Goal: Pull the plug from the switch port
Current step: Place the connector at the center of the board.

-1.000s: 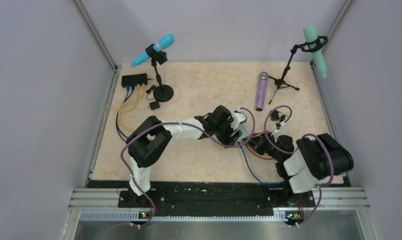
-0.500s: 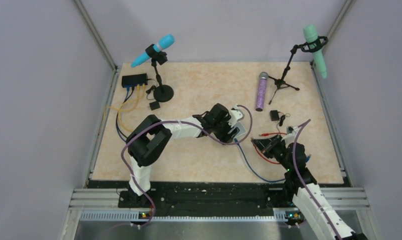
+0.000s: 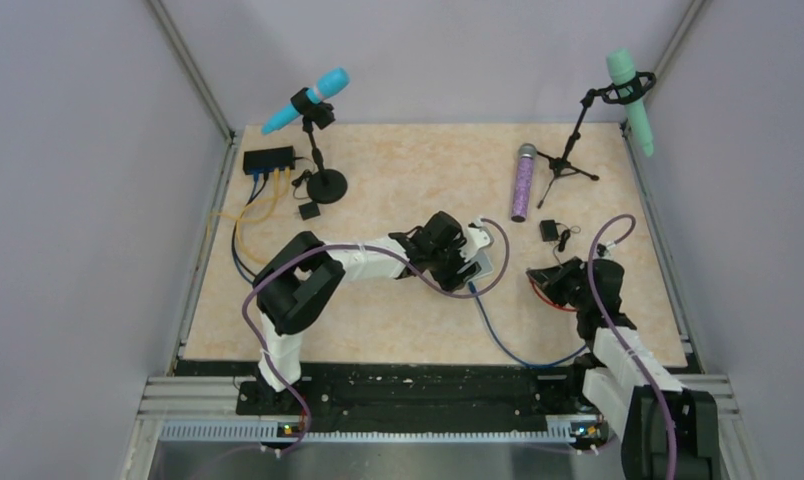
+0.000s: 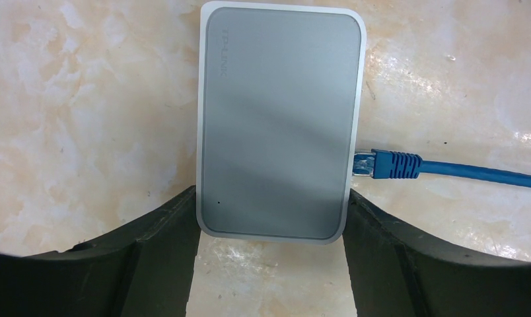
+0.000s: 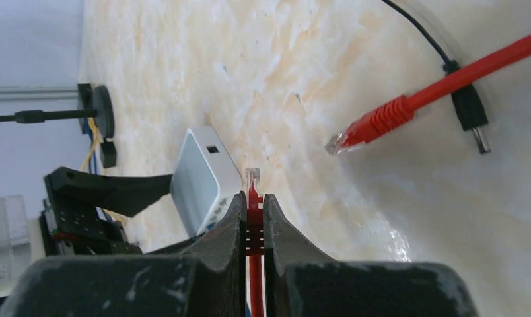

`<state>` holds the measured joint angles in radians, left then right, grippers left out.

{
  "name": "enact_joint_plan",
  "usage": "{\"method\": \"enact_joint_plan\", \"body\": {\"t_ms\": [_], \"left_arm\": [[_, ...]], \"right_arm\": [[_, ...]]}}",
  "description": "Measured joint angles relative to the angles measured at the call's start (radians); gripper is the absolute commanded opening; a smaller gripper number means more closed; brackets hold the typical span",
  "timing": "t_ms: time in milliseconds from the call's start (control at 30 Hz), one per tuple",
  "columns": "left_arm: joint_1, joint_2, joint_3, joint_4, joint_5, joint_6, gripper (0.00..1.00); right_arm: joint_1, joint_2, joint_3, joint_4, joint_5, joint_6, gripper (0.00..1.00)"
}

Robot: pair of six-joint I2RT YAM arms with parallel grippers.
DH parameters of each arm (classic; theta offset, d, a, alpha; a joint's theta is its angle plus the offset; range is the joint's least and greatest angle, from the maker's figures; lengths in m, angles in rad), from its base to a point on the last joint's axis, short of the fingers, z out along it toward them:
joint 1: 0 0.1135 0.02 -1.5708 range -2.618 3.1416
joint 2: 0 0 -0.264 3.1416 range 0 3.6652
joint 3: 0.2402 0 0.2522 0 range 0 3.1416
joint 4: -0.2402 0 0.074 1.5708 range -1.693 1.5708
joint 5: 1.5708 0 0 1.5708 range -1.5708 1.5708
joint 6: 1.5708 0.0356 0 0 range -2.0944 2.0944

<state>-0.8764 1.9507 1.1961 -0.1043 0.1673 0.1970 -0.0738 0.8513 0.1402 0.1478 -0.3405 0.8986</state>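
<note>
My right gripper will next move the red plug outward over the bare tabletop near the purple microphone and let go of it, because the plug's clear tip is already free.
The black switch point(image 3: 268, 158) sits at the back left corner with yellow and blue cables in its sockets, far from both grippers. My left gripper point(image 4: 271, 206) is shut on the sides of a pale grey TP-LINK box point(image 4: 279, 125) at mid-table. A blue plug point(image 4: 388, 164) is seated in the box's right side. My right gripper point(image 5: 252, 198) is shut on a red cable plug point(image 5: 252, 179), whose clear tip is free in the air a short way from the grey box point(image 5: 203, 178). In the top view the right gripper point(image 3: 558, 283) is right of the box.
A second red plug end point(image 5: 355, 135) and a small black connector point(image 5: 471, 115) lie loose on the table. A blue microphone on its stand point(image 3: 308, 100), a small black block point(image 3: 308, 211), a purple microphone point(image 3: 523, 182) and a green microphone on a tripod point(image 3: 628, 85) stand further back.
The right arm has unfolded and its gripper has drawn away to the right from the grey box, carrying the red cable. The left gripper has stayed on the box.
</note>
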Motion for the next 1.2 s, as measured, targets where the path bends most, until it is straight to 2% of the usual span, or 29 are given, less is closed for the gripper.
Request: {"method": "enact_joint_plan", "body": {"t_ms": [100,233,467,600,700,767,800,867,933,967,1133,1200], "left_arm": [[-0.006,-0.002,0.0,-0.005,-0.002,-0.001,0.42],[-0.014,-0.003,0.001,-0.013,-0.005,-0.002,0.43],[-0.025,-0.004,0.006,-0.027,-0.031,-0.021,0.46],[-0.031,-0.005,0.008,-0.035,-0.039,-0.029,0.49],[-0.032,-0.005,0.008,-0.035,-0.045,-0.034,0.54],[-0.033,-0.005,0.008,-0.035,-0.048,-0.038,0.62],[-0.033,-0.005,0.008,-0.036,-0.05,-0.039,0.63],[-0.035,-0.005,0.011,-0.04,-0.054,-0.042,0.63],[-0.036,-0.005,0.012,-0.042,-0.058,-0.045,0.64],[-0.037,-0.005,0.012,-0.043,-0.061,-0.047,0.64],[-0.039,-0.005,0.013,-0.046,-0.069,-0.057,0.64],[-0.04,-0.005,0.013,-0.046,-0.072,-0.06,0.64]], "right_arm": [[-0.023,0.083,0.006,0.111,-0.026,0.031,0.0],[-0.023,0.115,0.007,0.253,-0.029,0.107,0.0],[-0.025,0.079,0.097,0.276,0.024,0.145,0.0],[-0.029,0.123,0.192,0.29,0.046,0.135,0.0],[-0.031,0.187,0.206,0.328,0.067,0.135,0.0],[-0.034,0.241,0.184,0.373,0.079,0.145,0.0],[-0.035,0.268,0.167,0.4,0.084,0.153,0.01],[-0.035,0.324,0.14,0.434,0.089,0.164,0.07],[-0.036,0.38,0.13,0.458,0.093,0.179,0.26],[-0.036,0.402,0.129,0.467,0.093,0.185,0.31],[-0.037,0.451,0.129,0.493,0.07,0.189,0.53],[-0.038,0.423,0.13,0.473,0.052,0.172,0.57]]}}
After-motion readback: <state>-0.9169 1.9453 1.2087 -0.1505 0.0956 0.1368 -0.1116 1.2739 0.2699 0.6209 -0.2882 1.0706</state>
